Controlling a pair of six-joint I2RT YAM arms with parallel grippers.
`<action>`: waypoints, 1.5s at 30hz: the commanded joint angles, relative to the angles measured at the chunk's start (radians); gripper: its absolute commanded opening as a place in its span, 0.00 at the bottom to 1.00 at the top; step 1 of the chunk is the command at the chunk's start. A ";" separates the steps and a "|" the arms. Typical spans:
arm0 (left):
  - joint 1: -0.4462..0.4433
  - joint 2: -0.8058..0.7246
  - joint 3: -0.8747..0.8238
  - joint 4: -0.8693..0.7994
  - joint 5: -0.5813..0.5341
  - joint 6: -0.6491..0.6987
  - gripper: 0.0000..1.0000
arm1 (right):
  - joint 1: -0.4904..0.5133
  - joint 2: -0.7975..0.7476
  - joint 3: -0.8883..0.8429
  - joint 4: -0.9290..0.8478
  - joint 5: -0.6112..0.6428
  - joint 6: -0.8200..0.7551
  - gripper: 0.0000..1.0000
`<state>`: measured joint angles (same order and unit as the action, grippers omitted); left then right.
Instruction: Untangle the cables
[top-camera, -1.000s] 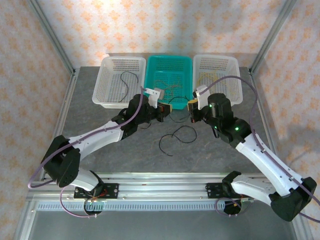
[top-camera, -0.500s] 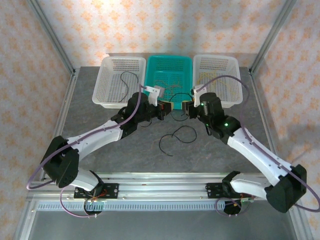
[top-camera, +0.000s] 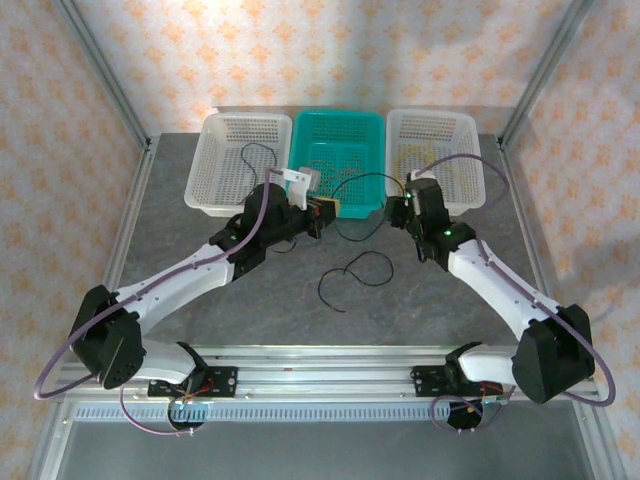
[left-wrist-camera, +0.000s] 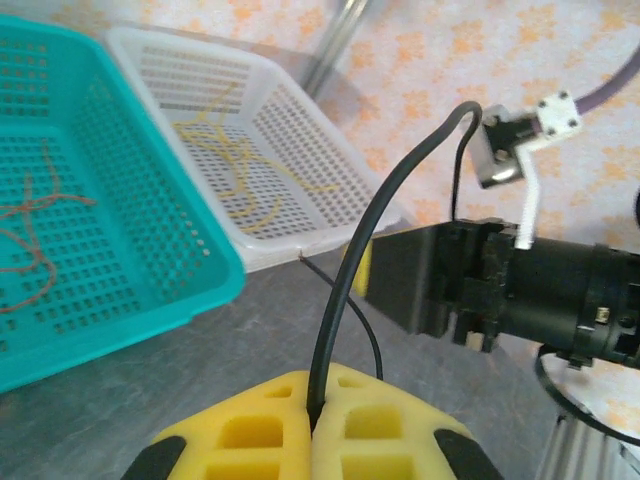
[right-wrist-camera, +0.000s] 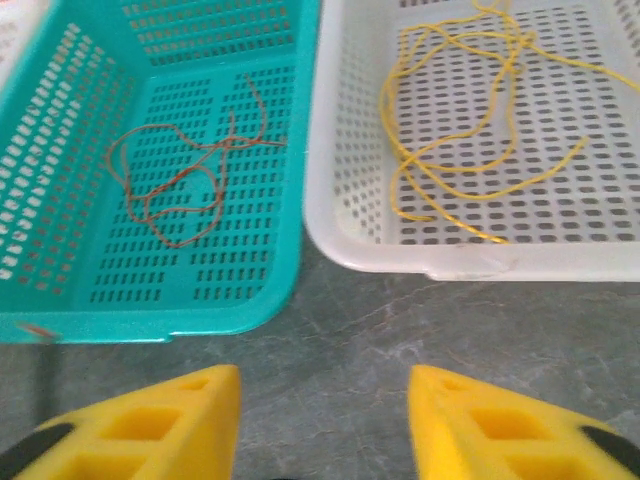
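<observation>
The white basket with its black cable (top-camera: 238, 162) lies outward of the left gripper, away from the right gripper, so the left gripper should swing its cable over the basket and let go.
My left gripper (left-wrist-camera: 315, 420) is shut, its yellow pads (left-wrist-camera: 390, 430) pinching a black cable (left-wrist-camera: 345, 290) that arcs up and away toward the right arm. From above, the left gripper (top-camera: 328, 208) sits just in front of the teal basket (top-camera: 300, 150). The right gripper (top-camera: 392, 212) faces it a short way off. That right gripper (right-wrist-camera: 325, 420) is open over bare table with nothing between its fingers. Another black cable (top-camera: 350, 272) lies looped on the table. An orange-brown cable (right-wrist-camera: 180, 180) lies in the teal basket. A yellow cable (right-wrist-camera: 470, 120) lies in the right white basket (right-wrist-camera: 330, 200).
A left white basket (top-camera: 205, 175) at the back holds one more black cable (top-camera: 252, 160). The three baskets stand in a row along the back of the grey table (top-camera: 170, 250). Metal frame posts rise at the corners, and a rail (top-camera: 330, 360) runs along the near edge.
The right gripper has opened, let go of the black cable and drawn away to the right. The left gripper stays shut on the cable and has shifted slightly back.
</observation>
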<state>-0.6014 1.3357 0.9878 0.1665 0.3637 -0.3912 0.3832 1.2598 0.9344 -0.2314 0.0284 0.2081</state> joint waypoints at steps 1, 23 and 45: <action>0.049 -0.061 0.007 -0.051 -0.062 0.020 0.00 | -0.029 -0.007 -0.012 -0.037 0.082 0.059 0.59; 0.478 -0.113 -0.010 -0.130 -0.131 0.055 0.00 | 0.028 -0.074 -0.107 0.244 -0.062 0.043 1.00; 0.673 0.498 0.317 -0.091 0.035 -0.070 0.00 | 0.345 0.025 -0.080 0.338 -0.015 0.013 1.00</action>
<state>0.0662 1.7966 1.2232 0.1513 0.4259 -0.4622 0.7261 1.3045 0.8307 0.0978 -0.0315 0.2352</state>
